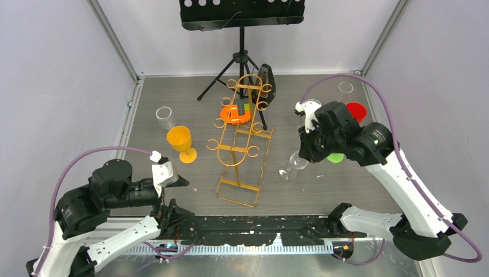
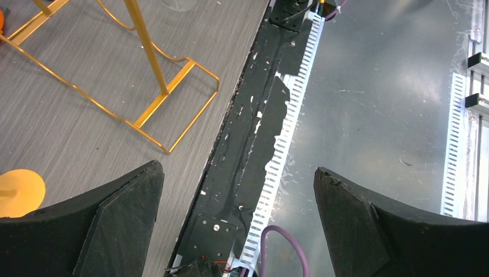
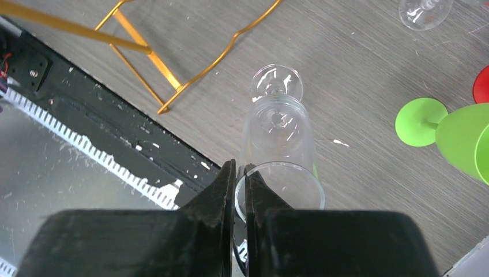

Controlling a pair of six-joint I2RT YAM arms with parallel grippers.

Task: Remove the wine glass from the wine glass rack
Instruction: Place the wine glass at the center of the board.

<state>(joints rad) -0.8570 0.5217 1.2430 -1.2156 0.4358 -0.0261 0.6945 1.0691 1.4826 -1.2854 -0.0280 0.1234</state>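
The right gripper moves outward next, then brings the wine glass down between the rack and green glass, where the wine glass's foot has open room.
The gold wire wine glass rack stands mid-table; its base corner shows in the left wrist view and the right wrist view. A clear wine glass is off the rack, just to its right, tilted with its foot low by the table. My right gripper is shut on the glass's rim, one finger inside the bowl and one outside. My left gripper hangs open and empty over the table's front edge.
An orange goblet and a clear glass stand left of the rack. A green glass, a red cup and another clear glass are at the right. A black music stand rises behind.
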